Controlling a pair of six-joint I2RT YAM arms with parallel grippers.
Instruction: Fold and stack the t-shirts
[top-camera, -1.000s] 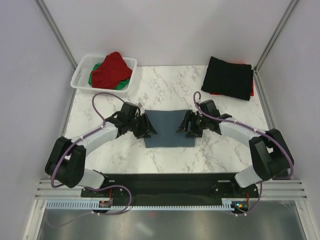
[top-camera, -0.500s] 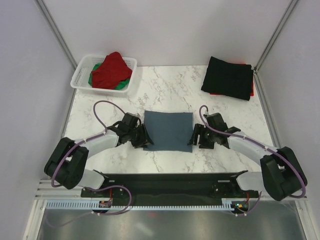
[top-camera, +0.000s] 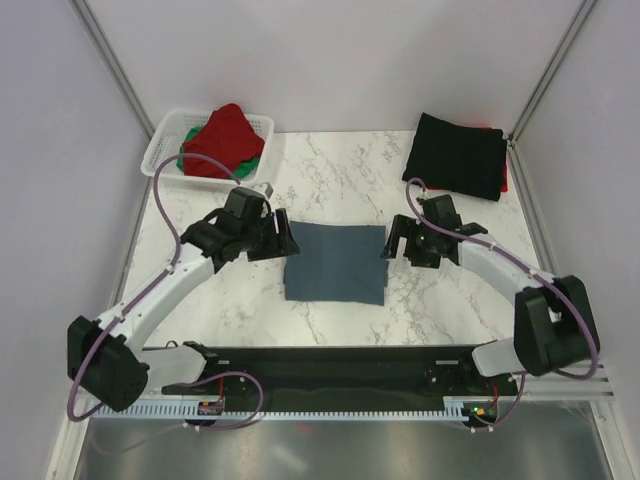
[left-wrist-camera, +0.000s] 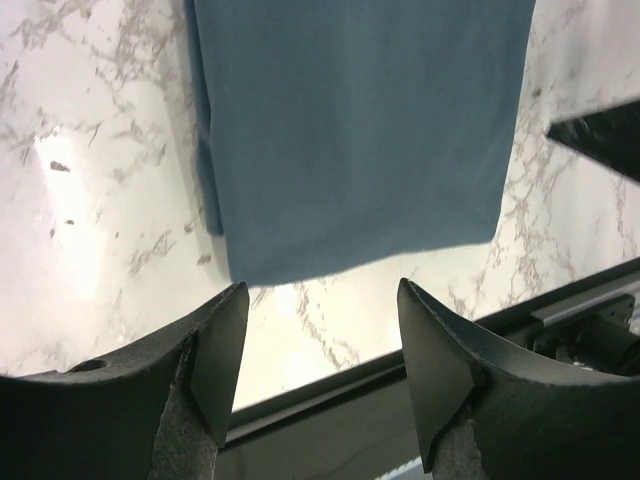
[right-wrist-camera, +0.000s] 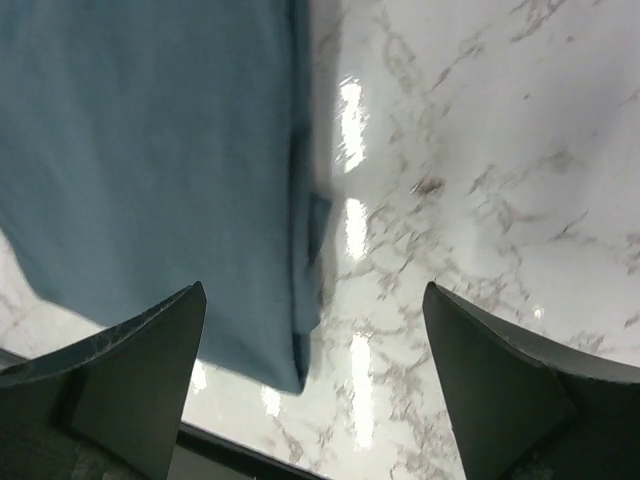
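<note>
Next, my right gripper moves down toward the left in the top view, onto the slate blue-grey t-shirt's far corner nearest the black t-shirt. Its open fingers hover above it.
The slate blue-grey t-shirt lies folded into a flat rectangle on the marble table. It also shows in the left wrist view and the right wrist view. My left gripper hovers above its front left corner, open and empty. My right gripper hovers above its upper right corner, open and empty. A folded black t-shirt lies at the back right on top of a red one. A red t-shirt and a green one lie crumpled in the basket.
The white lattice basket stands at the back left corner. A black rail runs along the near table edge. Grey walls and metal posts close in the sides and back.
Both grippers have let go of the blue-grey t-shirt, the left one has lifted, and the right one has moved back toward its far corner. The shirt now lies folded flat with its near edge closer to the front.
</note>
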